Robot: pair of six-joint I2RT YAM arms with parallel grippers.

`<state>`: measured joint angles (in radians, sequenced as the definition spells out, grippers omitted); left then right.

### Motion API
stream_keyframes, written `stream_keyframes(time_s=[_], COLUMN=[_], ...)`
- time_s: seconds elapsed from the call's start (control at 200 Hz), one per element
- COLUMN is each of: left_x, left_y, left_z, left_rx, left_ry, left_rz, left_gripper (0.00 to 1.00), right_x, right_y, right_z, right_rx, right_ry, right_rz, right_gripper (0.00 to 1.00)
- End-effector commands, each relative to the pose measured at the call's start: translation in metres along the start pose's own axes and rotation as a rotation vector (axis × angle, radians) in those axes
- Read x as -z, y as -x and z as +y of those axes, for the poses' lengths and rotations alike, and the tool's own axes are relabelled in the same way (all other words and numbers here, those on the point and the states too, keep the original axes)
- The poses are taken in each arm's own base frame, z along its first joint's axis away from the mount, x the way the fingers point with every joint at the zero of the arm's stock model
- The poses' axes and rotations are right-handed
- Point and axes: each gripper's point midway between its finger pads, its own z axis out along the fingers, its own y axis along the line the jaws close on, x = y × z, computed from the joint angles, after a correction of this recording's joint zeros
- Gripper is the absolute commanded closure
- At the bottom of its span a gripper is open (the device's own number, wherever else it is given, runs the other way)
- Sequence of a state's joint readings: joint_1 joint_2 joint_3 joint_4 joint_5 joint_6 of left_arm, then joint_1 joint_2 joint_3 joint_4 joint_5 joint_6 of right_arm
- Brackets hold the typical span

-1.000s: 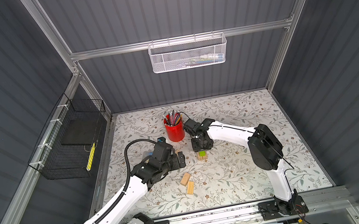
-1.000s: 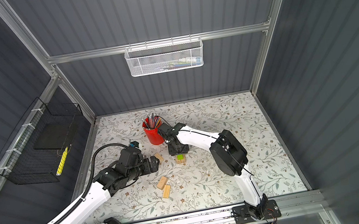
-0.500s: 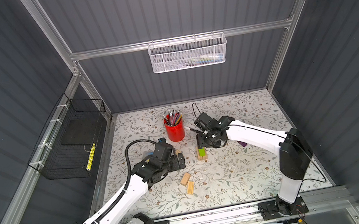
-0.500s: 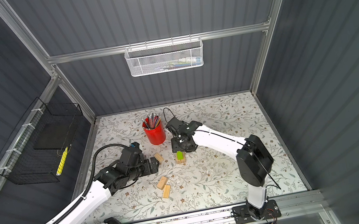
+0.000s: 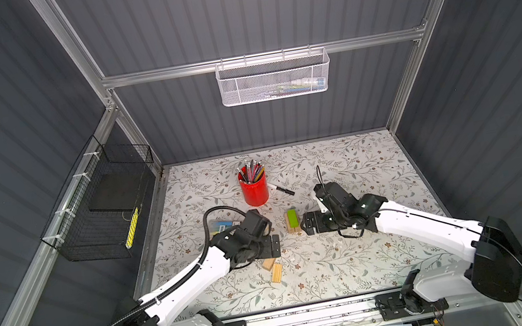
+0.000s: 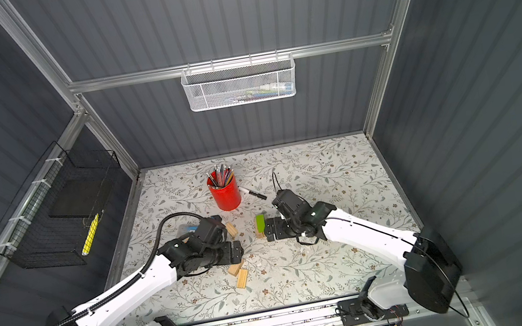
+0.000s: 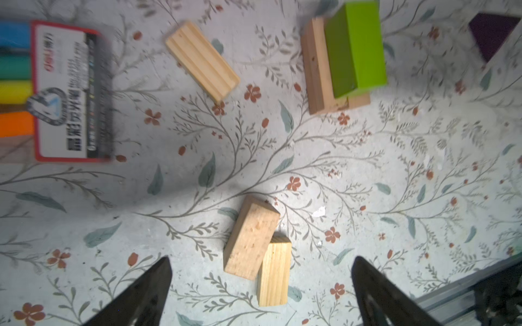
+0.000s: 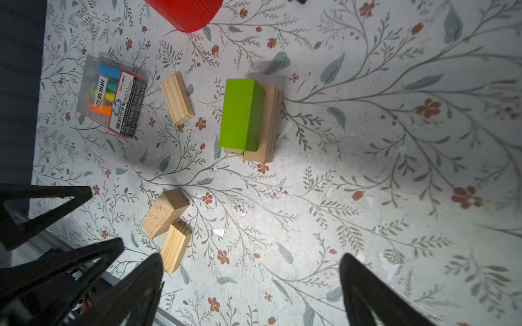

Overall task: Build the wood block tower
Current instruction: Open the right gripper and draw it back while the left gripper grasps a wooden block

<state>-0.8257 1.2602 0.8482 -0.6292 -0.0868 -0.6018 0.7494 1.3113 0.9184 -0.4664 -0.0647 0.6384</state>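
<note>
The thicker loose pale block (image 5: 268, 264) (image 7: 251, 239) fits in width between the left gripper's open fingers, so the left gripper should go down next with a finger along each long side of the block.
The tower stands mid-table as a lime green block (image 5: 292, 217) (image 8: 240, 113) (image 7: 356, 48) lying on a low stack of pale wood blocks (image 8: 271, 124) (image 7: 316, 70). My right gripper (image 5: 308, 223) (image 8: 251, 259) hovers just right of it, open and empty. My left gripper (image 5: 273, 245) (image 7: 261, 266) is open above two loose pale blocks (image 7: 251, 237) (image 7: 274, 271) (image 5: 273, 268) that touch each other. A grooved pale block (image 7: 202, 60) (image 6: 231, 229) lies left of the tower. A corner of the purple block (image 7: 491, 34) shows in the left wrist view; the right arm hides it in both top views.
A red pencil cup (image 5: 254, 191) stands behind the tower with a black marker (image 5: 281, 189) beside it. A highlighter pack (image 8: 115, 104) (image 7: 65, 90) lies by the left arm. A black wire basket (image 5: 107, 209) hangs on the left wall.
My right gripper has opened, left the green block on the stack and drawn back to the right, its arm swinging outward. The left arm has moved lower and a little sideways.
</note>
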Motion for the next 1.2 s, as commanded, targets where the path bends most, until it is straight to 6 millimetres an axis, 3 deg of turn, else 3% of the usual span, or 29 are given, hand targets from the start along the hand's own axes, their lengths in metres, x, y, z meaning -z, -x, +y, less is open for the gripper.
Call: stream_keyframes(time_s=[0.0,0.19,0.505,0.836,1.191], left_x=[-0.014,-0.039,-0.064,-0.062,-0.065], left_y=[-0.013,-0.026,-0.035,-0.042,-0.042], left_z=[0.004,0.006,0.015,0.042,0.036], left_rx=[-0.054,-0.075,-0.063,0.037,0.109], left_ry=[0.062,0.076,0.129,0.254,0.221], left_rz=[0.065,0.131,0.174,0.153,0.143], left_gripper=[0.04,0.09,0.25,0.40,0.52], right_x=[0.002,0.000,-0.005,-0.010,-0.012], right_y=[0.000,-0.017,-0.018,-0.016,-0.014], right_z=[0.015,0.017,0.013,0.015,0.015], right_rx=[0.020,-0.009,-0.010,-0.019,-0.021], right_ry=[0.116,0.217,0.214,0.220,0.213], right_rz=[-0.051,-0.085,-0.104,-0.109,-0.106], right_gripper=[0.01,0.01,0.01,0.01,0.01])
